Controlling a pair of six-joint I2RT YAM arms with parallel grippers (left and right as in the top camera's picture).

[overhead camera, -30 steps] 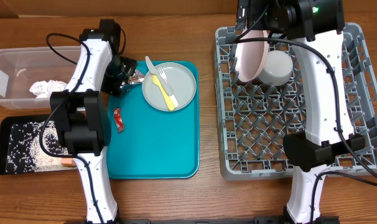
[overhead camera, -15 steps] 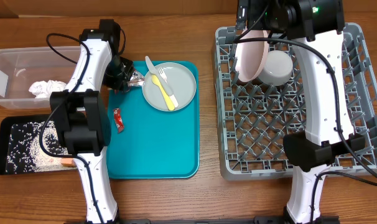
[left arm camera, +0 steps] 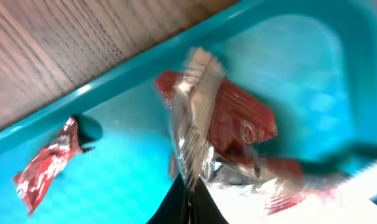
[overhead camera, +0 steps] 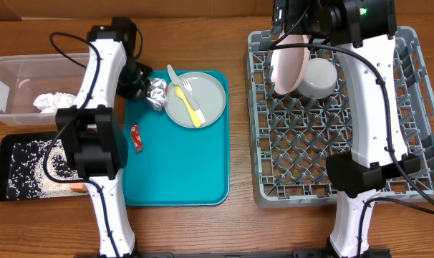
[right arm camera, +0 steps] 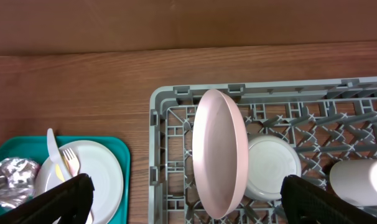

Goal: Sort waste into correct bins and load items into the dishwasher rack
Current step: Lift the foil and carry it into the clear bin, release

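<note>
My left gripper lifts the foil ball off the teal tray and over the clear tub next, since that tub already holds a crumpled white napkin.
My left gripper [overhead camera: 145, 87] is shut on the crumpled red and silver foil wrapper [overhead camera: 157, 93] at the teal tray's far left corner. In the left wrist view the black fingertips [left arm camera: 190, 196] pinch the foil [left arm camera: 198, 130], blurred and showing red patches. A small red packet [overhead camera: 135, 137] lies on the tray. The grey-green plate [overhead camera: 206, 100] carries yellow and pale cutlery [overhead camera: 175, 77]. My right gripper [right arm camera: 185, 186] hangs open high over the grey dishwasher rack [overhead camera: 346, 150], above a pink plate [right arm camera: 219, 155] standing on edge beside a white bowl [right arm camera: 274, 167].
The clear tub [overhead camera: 16, 75] at far left holds a crumpled white napkin [overhead camera: 51, 102]. In front of it the black tray [overhead camera: 2, 168] holds rice grains [overhead camera: 27, 168] and an orange cube [overhead camera: 76, 187]. A white cup [right arm camera: 359, 180] lies in the rack. The teal tray [overhead camera: 181, 165] sits between the bins and the rack.
My left gripper has closed on the foil wrapper, which has shifted slightly toward the plate. The right arm has not moved.
</note>
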